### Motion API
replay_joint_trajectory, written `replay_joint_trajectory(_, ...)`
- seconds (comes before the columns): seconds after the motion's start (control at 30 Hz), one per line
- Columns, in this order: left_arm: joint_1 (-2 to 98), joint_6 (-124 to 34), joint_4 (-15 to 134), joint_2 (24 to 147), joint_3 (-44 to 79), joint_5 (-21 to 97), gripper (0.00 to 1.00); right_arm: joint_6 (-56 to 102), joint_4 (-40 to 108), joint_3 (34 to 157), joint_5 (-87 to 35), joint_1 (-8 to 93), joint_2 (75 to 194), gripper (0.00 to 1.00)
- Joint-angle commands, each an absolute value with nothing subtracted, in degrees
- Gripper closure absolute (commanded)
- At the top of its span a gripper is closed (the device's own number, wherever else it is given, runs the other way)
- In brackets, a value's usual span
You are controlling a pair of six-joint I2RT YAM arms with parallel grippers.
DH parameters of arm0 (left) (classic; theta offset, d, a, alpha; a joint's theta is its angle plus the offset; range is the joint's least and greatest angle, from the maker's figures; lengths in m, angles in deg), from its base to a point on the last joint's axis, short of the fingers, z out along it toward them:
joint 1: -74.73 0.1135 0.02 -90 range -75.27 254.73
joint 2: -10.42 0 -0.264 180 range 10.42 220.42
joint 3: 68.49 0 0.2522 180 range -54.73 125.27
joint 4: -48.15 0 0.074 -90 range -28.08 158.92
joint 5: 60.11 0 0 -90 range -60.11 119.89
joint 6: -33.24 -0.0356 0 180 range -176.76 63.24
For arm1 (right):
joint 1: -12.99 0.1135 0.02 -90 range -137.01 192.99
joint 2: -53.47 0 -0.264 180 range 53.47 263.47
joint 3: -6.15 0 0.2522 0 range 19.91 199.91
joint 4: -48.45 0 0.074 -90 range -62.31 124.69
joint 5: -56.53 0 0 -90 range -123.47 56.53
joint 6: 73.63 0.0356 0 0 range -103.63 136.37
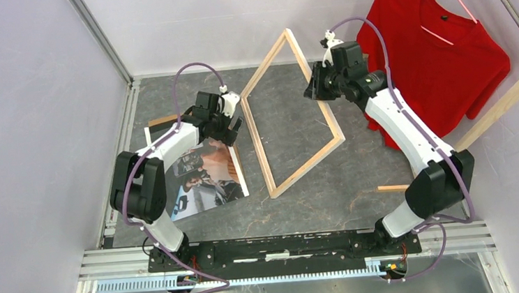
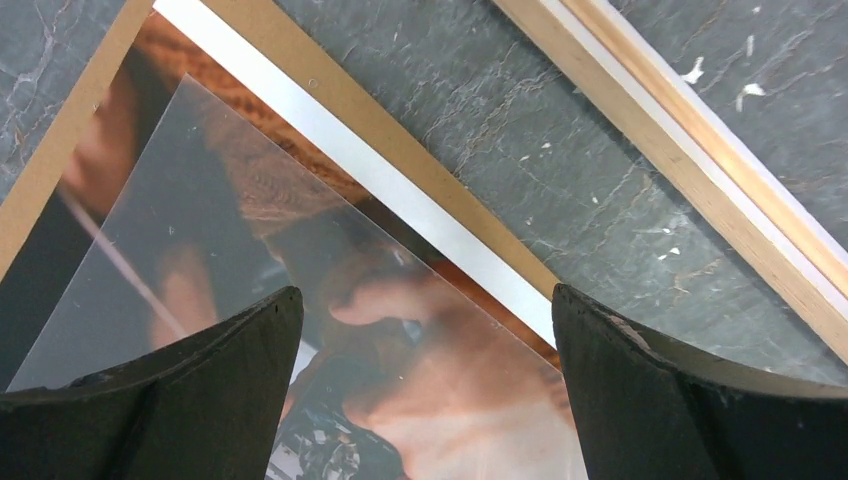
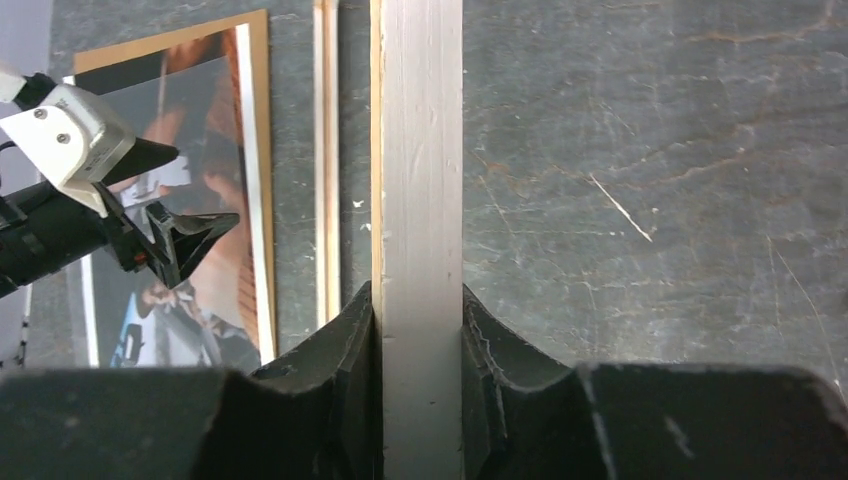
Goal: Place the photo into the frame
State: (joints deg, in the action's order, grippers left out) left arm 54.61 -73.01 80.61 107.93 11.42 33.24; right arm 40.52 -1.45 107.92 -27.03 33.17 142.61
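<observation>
My right gripper holds the raised bar of the frame (image 1: 256,143), which still tilts. It needs to lower that bar, draw it back and lay it flat on the table before opening.
The photo (image 1: 206,175) lies face up at the left on the table, on a brown hardboard sheet (image 2: 380,130), with a clear sheet (image 2: 200,250) over it. My left gripper (image 1: 234,129) hovers open over the photo's far right corner. In the left wrist view the left gripper (image 2: 425,295) has wide-apart jaws above the print (image 2: 440,400) and holds nothing. The frame (image 1: 256,143) stands tilted, its near-left side on the table and its far-right side raised. My right gripper (image 1: 315,86) is shut on the frame's right rail (image 3: 420,180). The frame's left rail also shows in the left wrist view (image 2: 700,150).
A red T-shirt (image 1: 437,34) on a pink hanger hangs from a bare-wood rack (image 1: 505,99) at the back right. The rack's wooden foot (image 1: 393,188) shows near the right arm's base. Enclosure walls and a metal rail (image 1: 125,122) bound the left side.
</observation>
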Motion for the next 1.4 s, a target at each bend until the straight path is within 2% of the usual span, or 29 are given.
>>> replay_joint_trajectory(0.0,53.03,-76.10,70.89,106.65,8.44,27.77,0.00,36.02,-0.48,100.74,-33.12,32.99,139.87,0.84)
replay_joint_trajectory(0.47,49.95,-77.42,66.88,115.55,9.77,19.52,0.01,34.45,11.52,75.81,-41.12,31.63,133.23,0.88)
replay_joint_trajectory(1.0,49.57,-76.75,66.97,114.85,7.80,20.65,0.01,33.16,21.33,69.65,-49.52,31.54,144.69,0.90)
replay_joint_trajectory(1.23,49.49,-76.12,66.49,115.18,6.45,21.00,0.01,33.03,22.64,69.07,-50.39,31.58,147.21,0.78)
replay_joint_trajectory(1.3,49.46,-76.10,66.49,115.18,6.36,21.09,0.02,32.61,23.04,69.04,-50.27,31.58,147.67,0.69)
replay_joint_trajectory(1.37,49.50,-75.94,66.64,115.06,6.27,21.21,0.01,31.58,23.56,69.17,-49.46,31.62,148.08,0.53)
